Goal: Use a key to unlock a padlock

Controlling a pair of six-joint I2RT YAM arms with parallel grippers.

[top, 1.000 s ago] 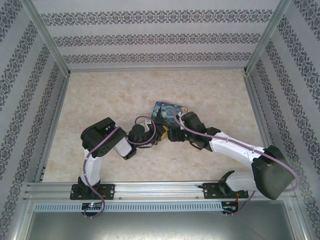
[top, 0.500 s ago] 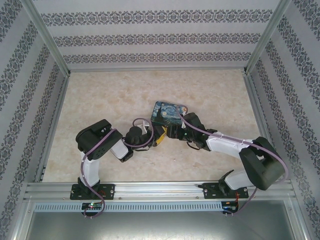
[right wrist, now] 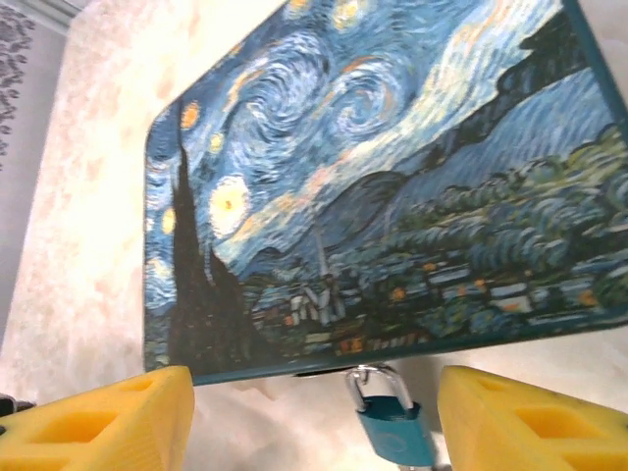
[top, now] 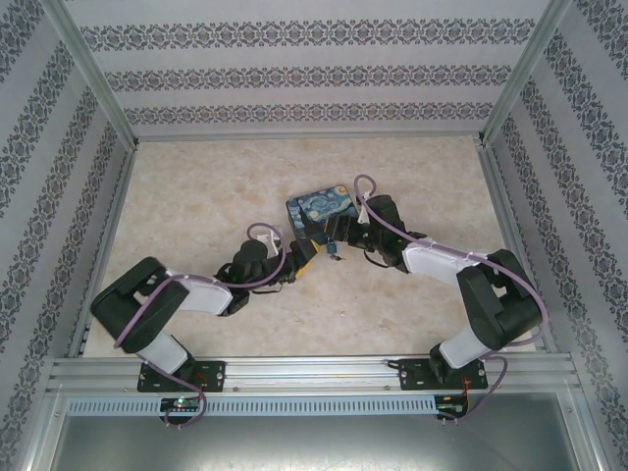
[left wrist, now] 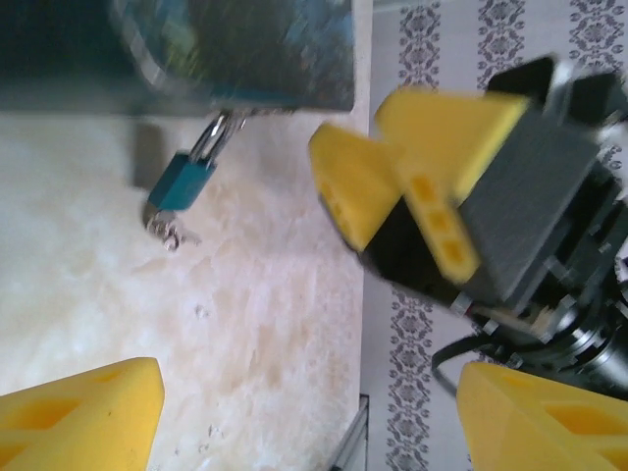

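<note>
The padlock hangs low at the box's near edge, so my right gripper should next move down and back toward my base around the teal padlock body.
The small teal padlock hangs by its silvery shackle from the near edge of the Starry-Night box and lies on the table. A small grey metal piece, apparently the key, sits at the padlock body's lower end; it is too blurred to tell if it is inserted. My right gripper is open, with the padlock just inside its right finger. My left gripper is open and holds nothing, a short way from the padlock. From above, the padlock lies between the left gripper and the right gripper.
The right gripper's yellow fingers loom close in the left wrist view. The beige table is ringed by patterned walls and metal rails. Open floor lies left of and beyond the box.
The right arm has stretched farther out, and the left gripper has risen and drawn back a little to the left. The box has slid away and turned slightly, and the padlock now shows on the table between the two grippers.
</note>
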